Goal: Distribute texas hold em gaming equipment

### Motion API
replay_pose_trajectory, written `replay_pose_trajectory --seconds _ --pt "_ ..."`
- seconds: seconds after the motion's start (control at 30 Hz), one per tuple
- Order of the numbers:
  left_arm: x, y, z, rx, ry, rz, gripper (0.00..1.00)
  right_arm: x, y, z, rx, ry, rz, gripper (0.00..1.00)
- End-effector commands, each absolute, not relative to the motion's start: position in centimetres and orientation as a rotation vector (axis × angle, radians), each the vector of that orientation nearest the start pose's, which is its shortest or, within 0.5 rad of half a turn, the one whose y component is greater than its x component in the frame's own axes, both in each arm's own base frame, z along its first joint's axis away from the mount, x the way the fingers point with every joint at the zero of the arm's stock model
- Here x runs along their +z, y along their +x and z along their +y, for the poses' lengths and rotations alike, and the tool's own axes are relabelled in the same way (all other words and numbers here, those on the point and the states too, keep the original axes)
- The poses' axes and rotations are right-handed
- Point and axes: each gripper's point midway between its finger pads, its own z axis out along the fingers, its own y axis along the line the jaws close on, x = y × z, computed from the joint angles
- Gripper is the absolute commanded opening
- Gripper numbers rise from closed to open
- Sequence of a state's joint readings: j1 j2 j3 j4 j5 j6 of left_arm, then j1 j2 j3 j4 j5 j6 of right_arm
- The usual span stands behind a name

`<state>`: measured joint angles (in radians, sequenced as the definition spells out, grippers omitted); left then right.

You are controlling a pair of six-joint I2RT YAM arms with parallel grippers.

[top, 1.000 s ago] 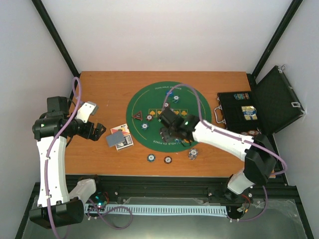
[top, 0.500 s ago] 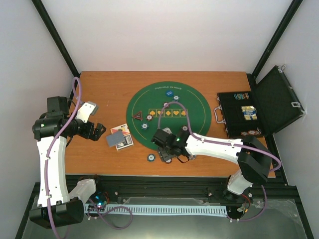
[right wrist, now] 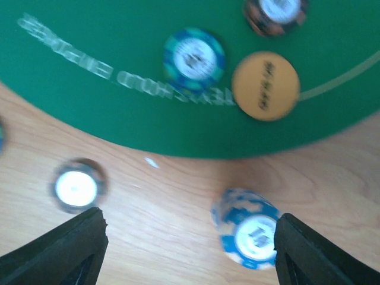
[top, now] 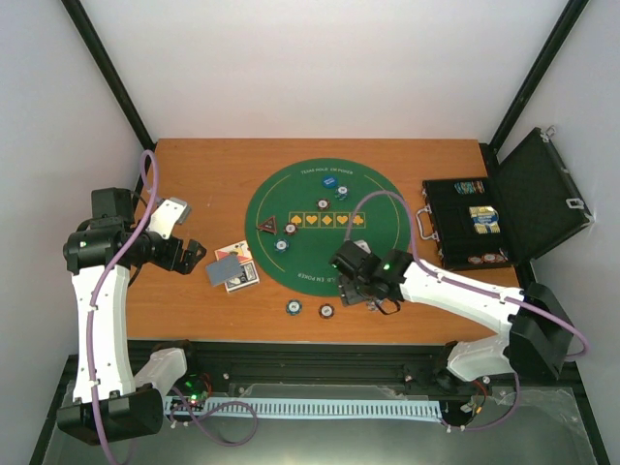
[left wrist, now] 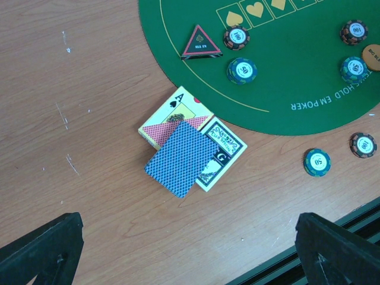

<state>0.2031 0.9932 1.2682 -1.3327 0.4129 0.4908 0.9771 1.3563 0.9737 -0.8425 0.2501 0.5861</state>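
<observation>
I will next shift my right gripper to the right in the wrist view and down, because the blue-and-white stack's top chip (top: 374, 304) (right wrist: 256, 237) is below it, off-center that way.
Grey-blue-backed playing cards (left wrist: 181, 157) lie in a small fanned pile on the wood left of the green mat (top: 291, 208). My left gripper (left wrist: 190, 261) hangs open above the bare wood left of the cards (top: 232, 268). On the mat are the red-black triangular marker (left wrist: 202, 44), several poker chips (left wrist: 241, 70) and an orange disc (right wrist: 265, 85). My right gripper (right wrist: 190, 249) is open low over the wood just off the mat's front edge. A blue-and-white chip stack (right wrist: 246, 234) stands between its fingers, close to the right finger (right wrist: 320, 255).
The black hinged case (top: 475, 223) lies open at the right edge with chips inside. Two chips (top: 293, 307) (top: 327, 311) sit on the wood near the table's front edge. The black rail runs along that edge.
My right gripper came off the mat toward the front edge, then swung right to the blue-and-white chip stack. The left arm and the cards have not moved.
</observation>
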Motion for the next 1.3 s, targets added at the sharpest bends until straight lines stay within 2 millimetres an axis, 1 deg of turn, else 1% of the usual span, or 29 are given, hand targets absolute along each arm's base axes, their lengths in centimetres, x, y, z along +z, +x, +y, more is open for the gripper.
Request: replay_pose_trajectory --seconds 0.0,0.03,0.1,0.17,0.27,0.47,0.67,0.8,1.0,1.17,1.27 --pt "26.2 21.6 -2.8 -0.278 0.498 2.444 1.0 8.5 19.2 18.1 0.019 -0.376 2.765 0.77" --pt "26.2 21.6 -2.8 -0.279 0.498 2.445 1.0 8.2 19.2 17.5 0.018 -0.355 2.772 0.77" --pt "26.2 21.6 -2.8 -0.282 0.499 2.445 1.0 8.3 19.5 17.5 0.043 -0.335 2.769 0.77" --pt "26.2 21.6 -2.8 -0.281 0.495 2.445 1.0 8.2 19.8 17.1 0.033 -0.303 2.778 0.77" --pt "26.4 21.5 -2.7 -0.272 0.5 2.443 1.0 7.6 20.0 16.4 0.028 -0.27 2.795 0.77" --pt "26.2 21.5 -2.7 -0.27 0.503 2.447 1.0 6.1 19.9 16.0 0.076 -0.23 2.83 0.77" --pt "26.4 21.6 -2.7 -0.274 0.499 2.443 1.0 5.5 19.7 16.1 0.105 -0.226 2.838 0.72" --pt "26.2 21.7 -2.7 -0.279 0.495 2.448 1.0 5.5 19.8 16.2 0.107 -0.234 2.835 0.67" --pt "26.3 21.7 -2.7 -0.272 0.49 2.45 1.0 5.4 19.8 16.2 0.107 -0.243 2.833 0.54" --pt "26.2 21.8 -2.6 -0.275 0.484 2.453 1.0 5.5 19.8 16.2 0.11 -0.245 2.829 0.41" --pt "26.2 21.8 -2.7 -0.282 0.484 2.454 1.0 5.9 19.9 16.3 0.119 -0.24 2.823 0.37"
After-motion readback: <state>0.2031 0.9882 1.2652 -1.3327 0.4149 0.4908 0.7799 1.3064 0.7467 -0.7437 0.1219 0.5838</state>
